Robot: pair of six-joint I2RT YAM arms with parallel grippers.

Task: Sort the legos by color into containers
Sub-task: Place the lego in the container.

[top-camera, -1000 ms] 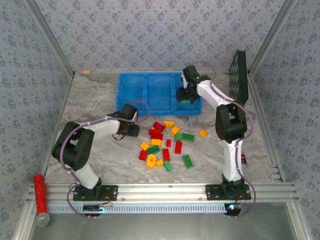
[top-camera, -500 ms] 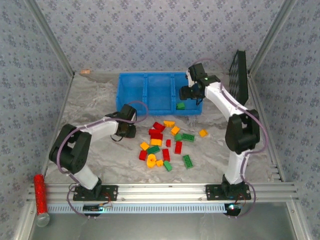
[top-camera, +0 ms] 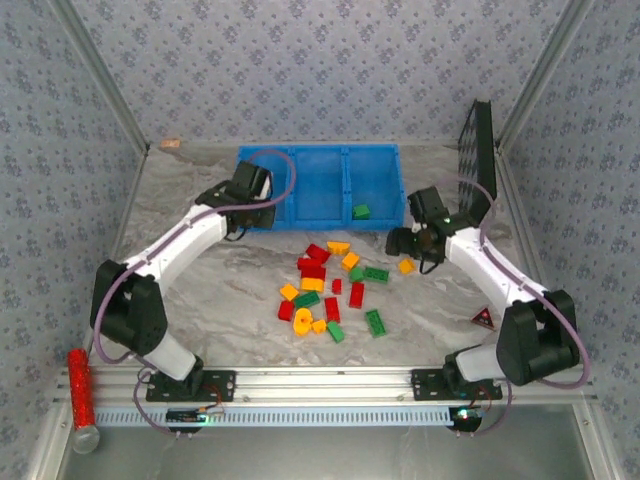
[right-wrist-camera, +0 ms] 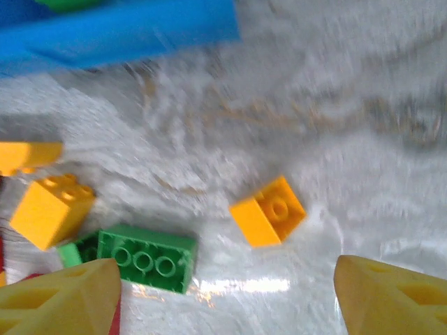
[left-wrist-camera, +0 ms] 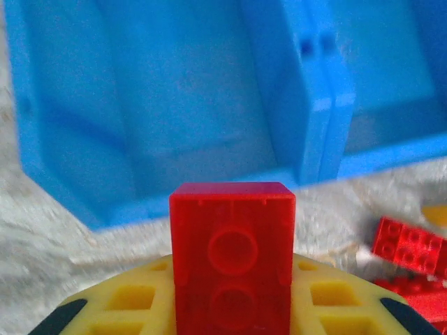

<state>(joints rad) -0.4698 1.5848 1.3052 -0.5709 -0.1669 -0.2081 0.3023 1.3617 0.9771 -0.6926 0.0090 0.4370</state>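
Note:
The closest bin's empty bottom is outward of the left gripper and below it, so the robot will carry the red lego [left-wrist-camera: 232, 255] over the bin's front side, lower it and release it.
My left gripper [top-camera: 243, 207] is shut on a red lego [left-wrist-camera: 232, 255] and hovers at the front-left corner of the blue containers [top-camera: 262, 160]; the left bin's floor [left-wrist-camera: 140, 105] lies just ahead of the brick. One green lego [top-camera: 361, 211] lies in the right bin. A pile of several red, yellow-orange and green legos [top-camera: 330, 285] sits on the table in front of the bins. My right gripper [top-camera: 402, 242] stands open above a yellow-orange lego [right-wrist-camera: 269, 211], with a green lego [right-wrist-camera: 147, 259] by its left finger [right-wrist-camera: 63, 300].
A black perforated panel [top-camera: 481, 150] leans at the back right. A red-and-black triangle [top-camera: 483, 318] lies near the right arm's base, a small tan block [top-camera: 170, 144] at the back left, and a red cylinder [top-camera: 78, 385] on the front rail.
The right arm has let a green lego drop into the right bin and swung out over the table by the yellow-orange lego. The left arm has moved from the pile up to the left bin.

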